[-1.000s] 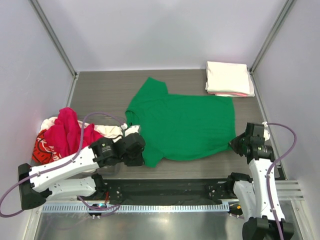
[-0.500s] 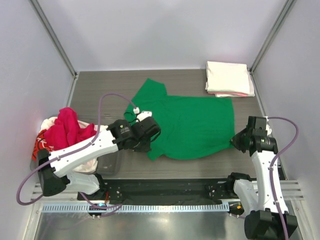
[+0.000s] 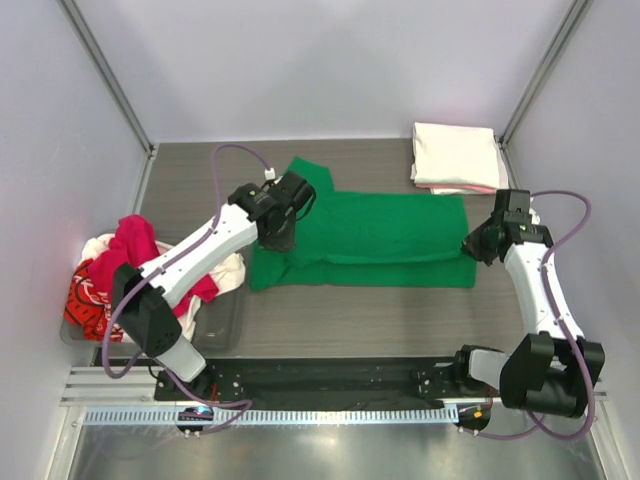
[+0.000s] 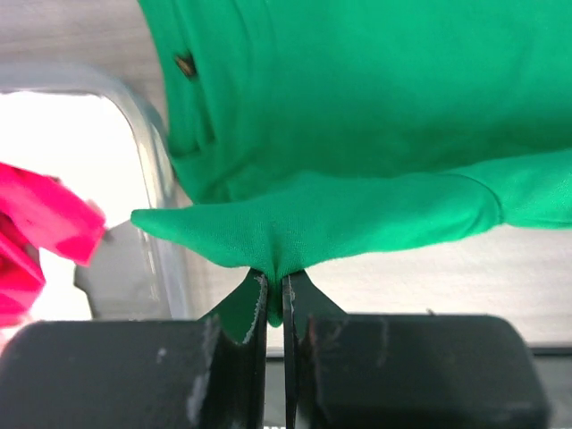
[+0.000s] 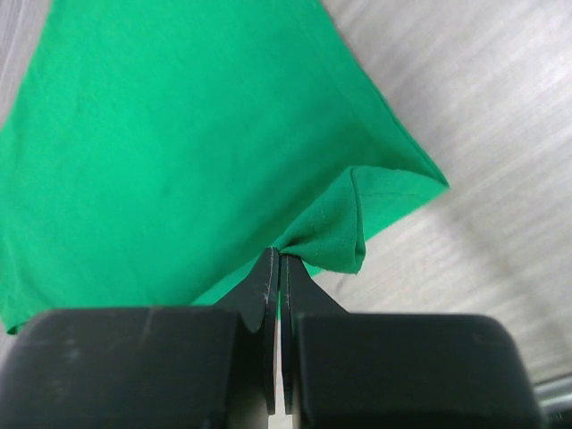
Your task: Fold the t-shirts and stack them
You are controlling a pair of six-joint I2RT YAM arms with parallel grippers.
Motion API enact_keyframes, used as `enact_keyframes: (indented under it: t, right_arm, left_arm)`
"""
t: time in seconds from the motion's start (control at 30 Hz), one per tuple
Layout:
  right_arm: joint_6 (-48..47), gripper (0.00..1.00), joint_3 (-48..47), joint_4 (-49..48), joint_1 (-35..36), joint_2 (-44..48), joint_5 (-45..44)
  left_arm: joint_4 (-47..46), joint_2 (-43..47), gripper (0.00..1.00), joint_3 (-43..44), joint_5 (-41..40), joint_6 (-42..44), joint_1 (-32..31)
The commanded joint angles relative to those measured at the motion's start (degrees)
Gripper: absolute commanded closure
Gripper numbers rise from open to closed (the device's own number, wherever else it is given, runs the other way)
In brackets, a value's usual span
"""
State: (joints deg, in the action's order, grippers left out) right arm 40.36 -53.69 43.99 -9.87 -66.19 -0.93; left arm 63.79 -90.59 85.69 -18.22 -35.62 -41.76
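Since the pinched edge reaches only partway across the green t-shirt (image 3: 380, 240), I should move my left gripper outward over its flat far part (image 3: 320, 207) and release the cloth.
The green t-shirt (image 3: 380, 240) lies across the middle of the table, its near side folded in towards the middle. My left gripper (image 3: 283, 230) is shut on a pinch of its left edge (image 4: 295, 223), held just above the cloth. At the right end, my right gripper (image 3: 476, 245) is shut on the shirt's lifted corner (image 5: 340, 232). A magenta-red tee (image 3: 135, 255), a white one (image 3: 225, 268) and a red printed one (image 3: 85, 300) are heaped at the left. Cream-white and pink folded t-shirts (image 3: 455, 155) are stacked at the far right.
The heap of shirts sits in a clear plastic bin (image 3: 225, 322) at the near left; its rim (image 4: 147, 170) shows close beside the green shirt's left edge. Grey walls and metal posts enclose the table. A black rail runs along the near edge.
Both grippers carried the near edge of the green shirt away from the bases and in towards its middle. The shirt went from spread flat to folded lengthwise.
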Motion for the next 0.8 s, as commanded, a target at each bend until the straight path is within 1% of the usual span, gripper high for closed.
enact_keyframes:
  t: [0.0, 0.17, 0.43, 0.53, 0.57, 0.6, 0.63, 0.67, 0.7, 0.73, 0.77]
  right_arm:
    - [-1.6, 0.99, -4.14, -4.61, -0.15, -3.49, -1.0]
    - [-1.69, 0.99, -5.37, -7.33, -0.15, -8.95, -1.09]
    - [-1.42, 0.99, -6.6, -10.5, -0.15, -16.58, -2.23]
    - [-1.34, 0.99, -8.44, -10.94, -0.15, -19.83, -2.85]
    - [-1.51, 0.99, -9.93, -11.11, -0.15, -21.16, -2.85]
    - [-1.69, 0.99, -11.07, -11.12, -0.06, -22.47, -2.33]
    - [-2.21, 0.88, -12.3, -11.2, -0.15, -25.27, -1.8]
    - [-2.56, 0.8, -15.62, -11.12, -0.06, -26.69, -1.36]
    - [-3.26, 0.62, -17.48, -11.12, -0.06, -28.1, 0.21]
    - [-3.97, 0.24, -19.59, -9.98, -0.15, -29.77, 2.14]
    - [-5.36, 0.17, -24.66, -8.06, -0.15, -32.13, 2.16]
  left_arm:
    - [-2.09, -2.66, 1.0, 3.78, 0.99, 6.08, 3.17]
    - [-3.93, -9.41, 1.0, 7.38, 3.36, 9.51, 6.86]
    - [-6.13, -18.57, 1.0, 13.97, 5.65, 12.67, 9.68]
    - [-5.61, -23.05, 1.0, 18.45, 5.74, 14.08, 10.47]
    - [-5.0, -24.54, 0.99, 21.42, 5.82, 14.34, 11.08]
    - [-4.12, -27.33, 0.98, 23.1, 5.74, 14.78, 11.43]
    - [-3.24, -29.19, 0.94, 25.12, 5.56, 15.57, 12.13]
    - [-2.01, -30.95, 0.84, 30.45, 5.56, 15.84, 12.57]
    - [2.0, -34.79, 0.78, 33.63, 5.47, 15.93, 13.01]
    - [4.56, -36.4, 0.7, 40.63, 4.86, 15.67, 13.8]
    - [7.29, -37.55, 0.49, 43.74, 4.68, 14.88, 13.98]
